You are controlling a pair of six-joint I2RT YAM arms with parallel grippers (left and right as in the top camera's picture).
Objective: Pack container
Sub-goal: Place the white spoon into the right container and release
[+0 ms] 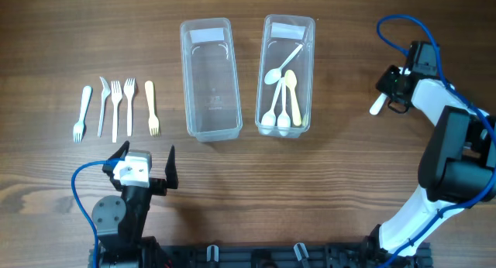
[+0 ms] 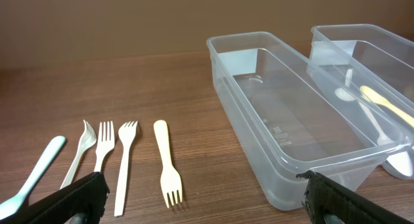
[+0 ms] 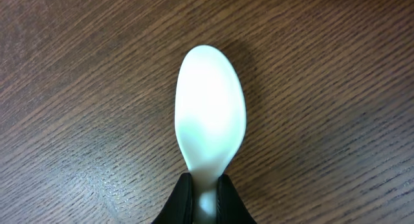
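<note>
The other spoons lie together in one container, so the right gripper next lifts the white spoon off the wood, then carries it over that container (image 1: 285, 82) and lets it drop from above.
Two clear plastic containers stand side by side at the table's middle. The left container (image 1: 208, 78) (image 2: 291, 114) is empty; the right container (image 1: 286, 74) (image 2: 372, 68) holds several spoons (image 1: 282, 97). Left of them lie several forks (image 1: 116, 107) (image 2: 126, 162) in a row. My right gripper (image 1: 391, 94) (image 3: 206, 201) is at the far right, shut on the handle of a white spoon (image 3: 210, 117) (image 1: 377, 105), whose bowl sticks out over the wood. My left gripper (image 1: 146, 161) (image 2: 200, 198) stands open near the front edge, below the forks, with nothing between its fingers.
The wooden table (image 1: 349, 175) carries nothing else. A blue cable (image 1: 403, 24) loops above the right arm, and another (image 1: 77, 198) runs by the left arm's base.
</note>
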